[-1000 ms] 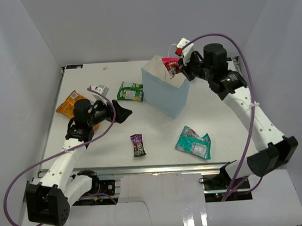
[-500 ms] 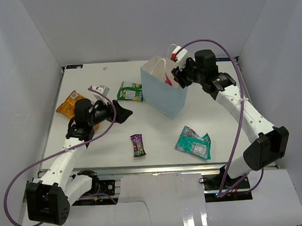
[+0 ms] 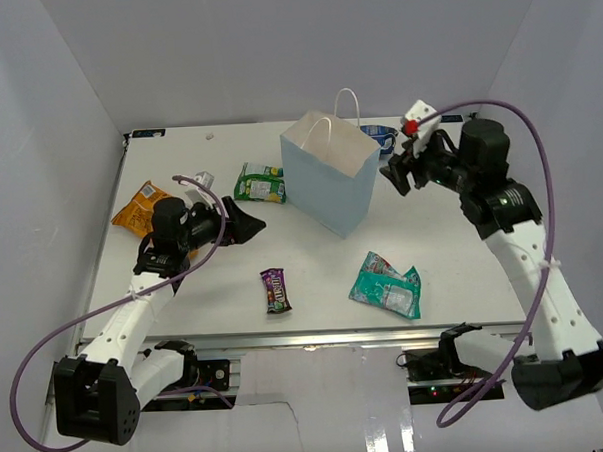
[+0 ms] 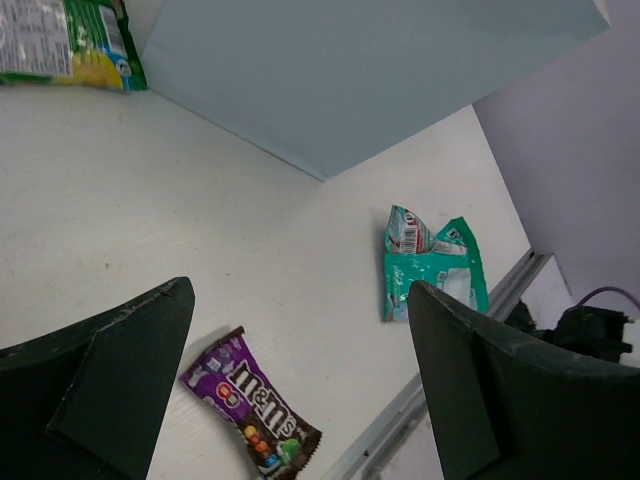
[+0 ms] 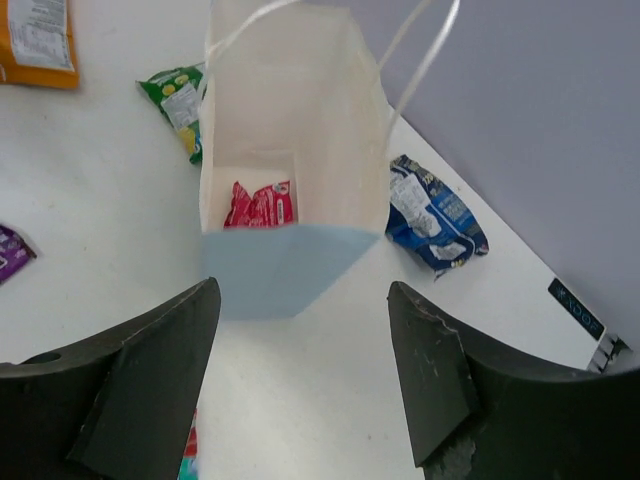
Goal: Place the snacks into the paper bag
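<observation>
The purple candy bar lies uncovered on the tabletop, nearer my base. My left gripper will next move back and down to close around the bar's middle (image 3: 275, 290) (image 4: 252, 403).
The light-blue paper bag (image 3: 330, 180) stands upright at mid-table. A small red packet (image 5: 258, 205) lies on its white floor. My right gripper (image 3: 396, 172) hangs open and empty just right of the bag's mouth, looking down into the bag (image 5: 285, 268). My left gripper (image 3: 247, 225) is open low over the table, left of the bag. A dark candy bar (image 4: 250, 405) and a teal packet (image 4: 430, 260) lie beyond its fingers. The orange chip bag (image 3: 140, 206), a green packet (image 3: 260, 183) and a blue packet (image 5: 435, 212) rest on the table.
A small grey-white part of my left gripper peeks out behind the left arm's cable. The candy bar (image 3: 276, 289) and teal packet (image 3: 386, 285) lie near the table's front edge. White walls close in the table on three sides.
My right gripper opened over the bag and let go of the red packet, which now lies inside. It then drew back to the right. The left arm barely moved.
</observation>
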Available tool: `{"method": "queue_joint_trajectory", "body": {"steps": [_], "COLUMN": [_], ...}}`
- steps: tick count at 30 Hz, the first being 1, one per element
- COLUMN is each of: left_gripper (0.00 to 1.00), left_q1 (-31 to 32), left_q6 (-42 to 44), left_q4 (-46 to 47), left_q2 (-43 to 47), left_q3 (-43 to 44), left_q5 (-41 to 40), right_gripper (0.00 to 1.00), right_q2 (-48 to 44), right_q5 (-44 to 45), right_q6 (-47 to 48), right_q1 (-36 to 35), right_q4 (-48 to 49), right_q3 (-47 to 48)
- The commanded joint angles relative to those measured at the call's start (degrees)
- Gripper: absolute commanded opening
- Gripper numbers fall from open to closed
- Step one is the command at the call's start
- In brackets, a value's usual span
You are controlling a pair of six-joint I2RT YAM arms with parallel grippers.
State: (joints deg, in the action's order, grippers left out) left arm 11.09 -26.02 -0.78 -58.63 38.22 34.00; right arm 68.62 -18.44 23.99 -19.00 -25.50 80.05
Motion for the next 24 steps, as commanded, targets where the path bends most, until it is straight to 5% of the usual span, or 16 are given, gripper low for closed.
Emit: {"method": "queue_joint_trajectory", "body": {"steps": [1,9,18,24], "left_gripper": [0.98,0.94,0.86,0.79], "left_q1": [0.2,15.2,25.4,27.9], "left_q6": [-10.0,-17.0,-23.6,-24.8], "left_q4": [-5.5,-18.6,-22.6,-21.5], "left_q2": [1.0,3.6,-2.9,-6.4], "left_q3": [-1.4,-6.5,-7.2,-7.1], "left_q5": [-1.5,-19.0,-36.2,-38.0], "right_gripper": [0.74,0.74,0.74,0.74], "right_q2": [-8.4,-17.4,-18.8,-19.0], "right_q5": [-9.9,-18.0,-21.9,-21.7], "right_q6": [-0.3,-2.8,-3.3,-3.3], "right_q1": [5.7,13.2,17.0,17.1], "right_q4": [-1.8,2.2,3.3,3.4], "right_q3": [-10.2,-34.7,-38.2,-38.6]}}
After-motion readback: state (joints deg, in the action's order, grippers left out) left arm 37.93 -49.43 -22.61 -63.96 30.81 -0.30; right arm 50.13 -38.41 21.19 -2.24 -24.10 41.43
